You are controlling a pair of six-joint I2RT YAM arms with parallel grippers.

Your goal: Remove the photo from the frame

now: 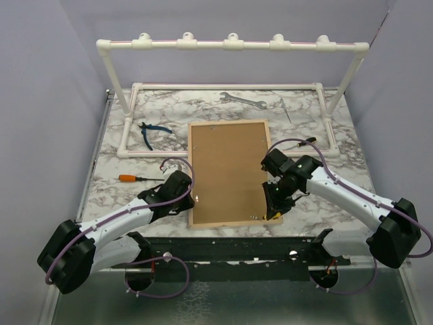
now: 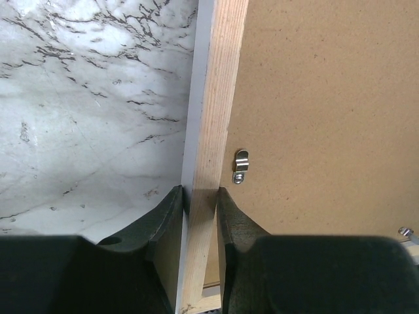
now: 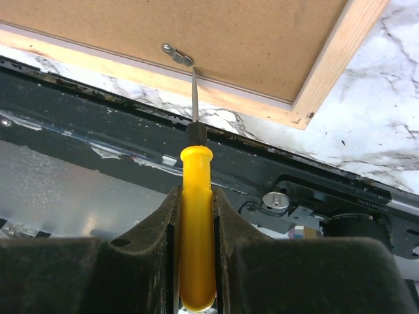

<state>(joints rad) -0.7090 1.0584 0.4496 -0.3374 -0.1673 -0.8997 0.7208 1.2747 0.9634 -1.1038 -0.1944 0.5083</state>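
My right gripper needs to carry the yellow-handled screwdriver outward next and release it on the bare marble by the thin tool, which lies outward of it.
The frame [image 1: 226, 172] lies face down on the marble table, brown fibreboard back up inside a light wood rim. The photo is hidden under the backing. My left gripper [image 1: 191, 198] is shut on the frame's left rim near its near corner; in the left wrist view the fingers [image 2: 167, 216] pinch the wood rim [image 2: 213, 131], beside a metal clip [image 2: 241, 165]. My right gripper [image 1: 274, 202] is shut on a yellow-handled screwdriver [image 3: 196, 222]. Its tip touches a metal clip [image 3: 178, 54] on the frame's near edge.
A white pipe rack [image 1: 230, 45] stands across the back. A wrench [image 1: 242, 100], blue-handled pliers [image 1: 152, 132], an orange-handled screwdriver [image 1: 132, 178] and a thin tool [image 1: 286, 110] lie around the frame. The table's near edge [image 1: 237, 233] runs just beyond the frame.
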